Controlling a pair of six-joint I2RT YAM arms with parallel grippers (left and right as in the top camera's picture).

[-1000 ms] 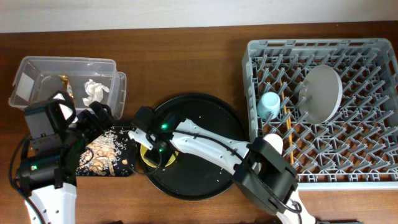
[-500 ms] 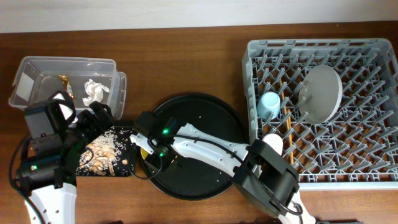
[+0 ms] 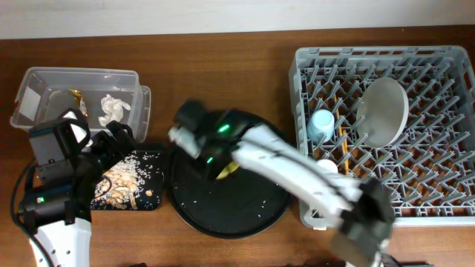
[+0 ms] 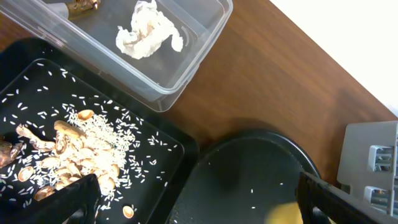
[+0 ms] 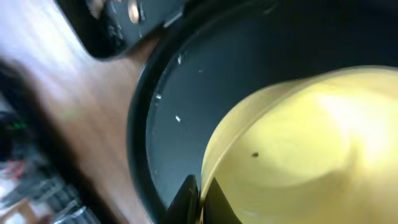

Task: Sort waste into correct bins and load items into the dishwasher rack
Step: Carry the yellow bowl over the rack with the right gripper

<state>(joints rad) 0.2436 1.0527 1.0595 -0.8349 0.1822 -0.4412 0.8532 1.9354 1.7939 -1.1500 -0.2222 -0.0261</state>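
Observation:
My right gripper will next lift outward over the rack. Then it will lower the bowl onto the rack's wires beyond the light blue cup and release it there, because those wires are empty.
My right gripper [image 3: 215, 159] is shut on the rim of the small yellow bowl [image 3: 228, 167] and holds it tilted over the round black tray [image 3: 252, 215]; the arm is motion-blurred. In the right wrist view the bowl [image 5: 298, 143] fills the lower right of the frame, with my fingers [image 5: 200, 190] pinching its edge. My left gripper [image 3: 111, 147] is open and empty above the shallow black tray [image 3: 151, 199], which holds food scraps and rice [image 3: 122, 176]. The clear tub [image 3: 44, 78] holds the white tissue [image 3: 111, 107] and gold wrapper [image 3: 76, 95]. The left wrist view shows the scraps [image 4: 74, 155] and tissue [image 4: 149, 31].
The grey dishwasher rack [image 3: 445, 208] on the right holds a light blue cup [image 3: 321, 124], a grey-green plate [image 3: 384, 111], a white cup [image 3: 325, 165] and chopsticks [image 3: 343, 141]. Loose rice grains lie on the round tray. The brown table stretches behind.
My right arm has swung from the round tray's left edge, beside the black tray, toward the tray's middle, carrying the yellow bowl. The left arm has not moved.

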